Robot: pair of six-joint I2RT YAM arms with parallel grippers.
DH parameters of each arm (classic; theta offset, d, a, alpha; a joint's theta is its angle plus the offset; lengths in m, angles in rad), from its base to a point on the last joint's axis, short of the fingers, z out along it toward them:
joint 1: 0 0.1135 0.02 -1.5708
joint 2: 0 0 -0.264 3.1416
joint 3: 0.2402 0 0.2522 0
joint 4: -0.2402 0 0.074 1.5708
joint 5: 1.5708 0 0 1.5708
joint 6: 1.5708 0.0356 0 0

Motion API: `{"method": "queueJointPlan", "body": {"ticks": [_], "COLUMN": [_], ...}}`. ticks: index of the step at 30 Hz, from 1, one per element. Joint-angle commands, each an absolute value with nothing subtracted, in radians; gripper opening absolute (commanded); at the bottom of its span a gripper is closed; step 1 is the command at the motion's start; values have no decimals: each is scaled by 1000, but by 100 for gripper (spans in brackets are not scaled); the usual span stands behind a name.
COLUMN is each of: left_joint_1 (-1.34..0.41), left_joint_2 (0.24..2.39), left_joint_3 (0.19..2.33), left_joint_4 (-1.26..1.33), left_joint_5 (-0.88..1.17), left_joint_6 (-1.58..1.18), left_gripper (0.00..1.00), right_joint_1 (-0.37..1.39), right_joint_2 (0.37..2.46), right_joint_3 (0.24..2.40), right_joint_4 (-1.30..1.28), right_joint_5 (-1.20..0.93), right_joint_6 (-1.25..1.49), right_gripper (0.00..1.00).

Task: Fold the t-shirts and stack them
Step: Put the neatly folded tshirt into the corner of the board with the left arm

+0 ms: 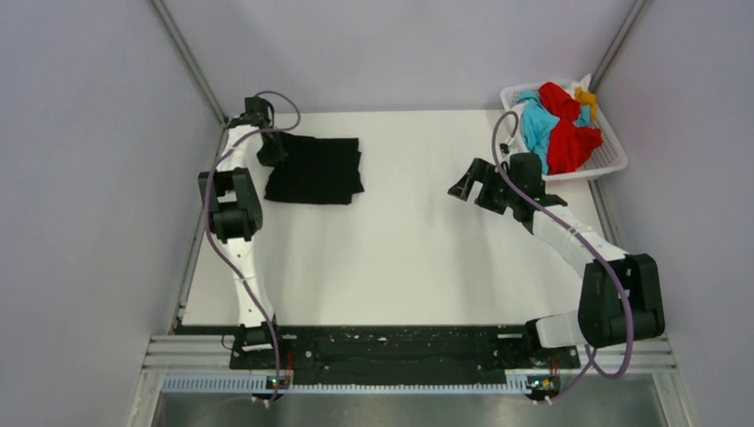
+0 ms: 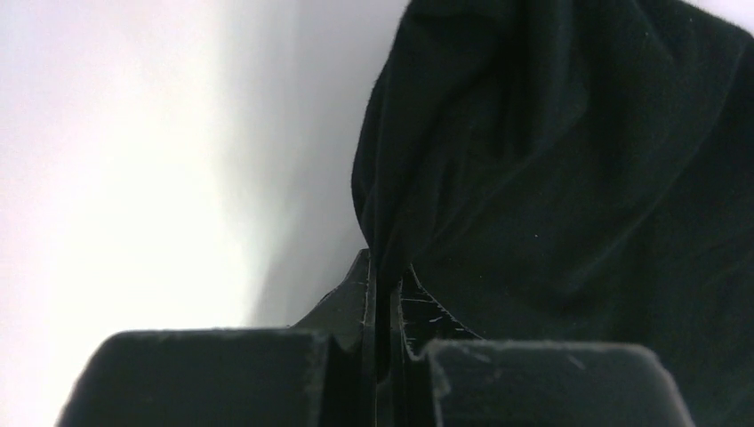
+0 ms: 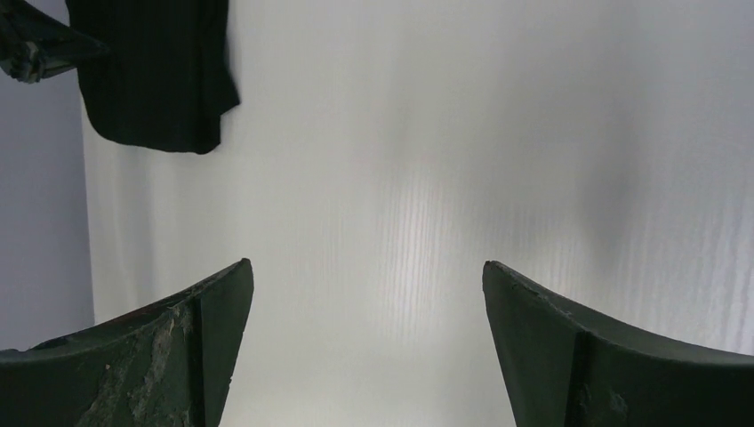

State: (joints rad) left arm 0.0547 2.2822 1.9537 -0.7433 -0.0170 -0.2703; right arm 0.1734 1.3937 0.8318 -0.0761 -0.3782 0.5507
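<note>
Next, my left gripper drags the black t-shirt's pinched edge over the bare part of the table to its left in the top view and releases it.
The black t-shirt [image 1: 316,169] lies folded at the far left of the white table [image 1: 400,258]. My left gripper [image 1: 269,149] is shut on its left edge; in the left wrist view the cloth [image 2: 569,151] is pinched between the closed jaws [image 2: 384,267]. My right gripper [image 1: 471,187] is open and empty over the table right of centre; its wrist view shows bare table between the fingers [image 3: 366,267] and the black shirt [image 3: 151,71] far off. Red [image 1: 569,133], turquoise-blue [image 1: 536,124] and orange-yellow [image 1: 585,96] t-shirts lie crumpled in the basket.
The white lattice basket [image 1: 613,165] stands at the far right corner of the table. Grey walls close in both sides. A black strip with the arm bases [image 1: 391,347] runs along the near edge.
</note>
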Motion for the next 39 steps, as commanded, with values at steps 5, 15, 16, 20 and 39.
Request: {"method": "queueJointPlan", "body": {"ticks": [5, 15, 16, 20, 39], "left_joint_1": [196, 264, 265, 273, 195], "left_joint_2": [2503, 2545, 2544, 2539, 2140], "left_joint_3": [2353, 2415, 2417, 2418, 2186], "left_joint_4": [-800, -669, -657, -627, -587], "left_joint_5": [-29, -111, -124, -202, -143], "left_joint_6": [-91, -46, -40, -14, -227], "left_gripper": [0, 0, 0, 0, 99], "right_joint_1": [164, 163, 164, 163, 164], "right_joint_2": [1320, 1339, 1345, 1371, 1265], "right_joint_3": [939, 960, 963, 973, 894], "right_joint_4": [-174, -210, -211, -219, -196], "right_joint_5": [-194, -123, -124, -143, -112], "right_joint_6": [499, 520, 523, 538, 502], "right_gripper": [99, 99, 99, 99, 99]}}
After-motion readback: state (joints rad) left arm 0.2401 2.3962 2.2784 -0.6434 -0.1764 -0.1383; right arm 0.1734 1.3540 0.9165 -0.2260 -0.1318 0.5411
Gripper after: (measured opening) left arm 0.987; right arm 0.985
